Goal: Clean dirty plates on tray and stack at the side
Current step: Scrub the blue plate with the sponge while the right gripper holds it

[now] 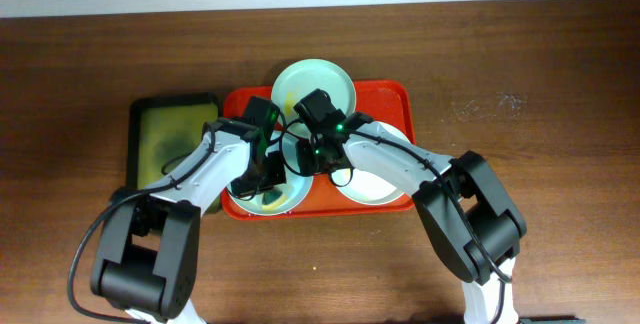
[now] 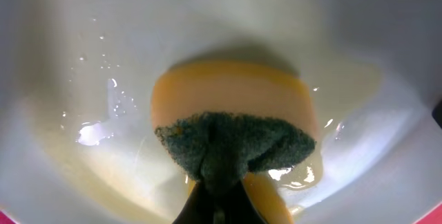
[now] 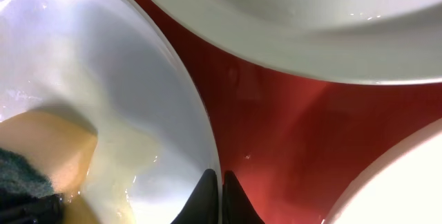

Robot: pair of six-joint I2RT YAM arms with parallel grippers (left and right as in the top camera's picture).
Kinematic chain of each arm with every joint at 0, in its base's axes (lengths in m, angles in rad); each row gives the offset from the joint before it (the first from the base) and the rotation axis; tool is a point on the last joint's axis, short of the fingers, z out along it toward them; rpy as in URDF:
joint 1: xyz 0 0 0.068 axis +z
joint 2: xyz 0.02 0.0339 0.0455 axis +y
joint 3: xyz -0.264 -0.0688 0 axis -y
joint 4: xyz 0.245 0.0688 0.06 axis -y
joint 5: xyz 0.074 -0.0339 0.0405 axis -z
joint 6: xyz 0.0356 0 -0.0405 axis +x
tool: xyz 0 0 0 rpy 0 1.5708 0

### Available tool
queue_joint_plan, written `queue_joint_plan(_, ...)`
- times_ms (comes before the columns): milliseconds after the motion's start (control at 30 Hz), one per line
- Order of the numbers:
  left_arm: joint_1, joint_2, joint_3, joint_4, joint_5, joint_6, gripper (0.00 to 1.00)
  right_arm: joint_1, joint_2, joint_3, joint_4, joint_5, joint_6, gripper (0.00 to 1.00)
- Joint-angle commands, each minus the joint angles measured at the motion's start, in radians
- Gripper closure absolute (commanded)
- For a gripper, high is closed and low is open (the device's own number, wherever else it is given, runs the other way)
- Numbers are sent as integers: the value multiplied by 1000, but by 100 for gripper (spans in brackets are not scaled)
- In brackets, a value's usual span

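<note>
The spot on the tabletop beside the red tray is empty. My right gripper needs to lift next, swing to the right in the overhead view and lower onto that spot.
The red tray holds three plates: mint green at the back, pale blue at front left, cream white at front right. My left gripper is shut on a yellow sponge with a dark green scrub pad and presses it on the wet, yellow-smeared blue plate. My right gripper is shut on the blue plate's rim, over the tray floor. In the right wrist view the mint plate lies ahead and the cream plate at lower right.
A smaller black-rimmed olive-green tray lies left of the red tray on the brown wooden table. Both arms reach over the red tray to the blue plate. The sponge also shows in the right wrist view.
</note>
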Motion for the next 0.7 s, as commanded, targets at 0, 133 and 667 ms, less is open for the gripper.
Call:
queue_joint_plan(0,-5,-6,-39,-15,-209,1,100,0,25,-6,-9,24,-3,96)
queue_joint_plan(133,-5,-7,-26,-36,-422,2,100,0,25,-6,-11,24,-3,96)
queue_joint_plan(667,-5,-8,14,160,-37,2,100,0,25,-6,-8,24,-3,96)
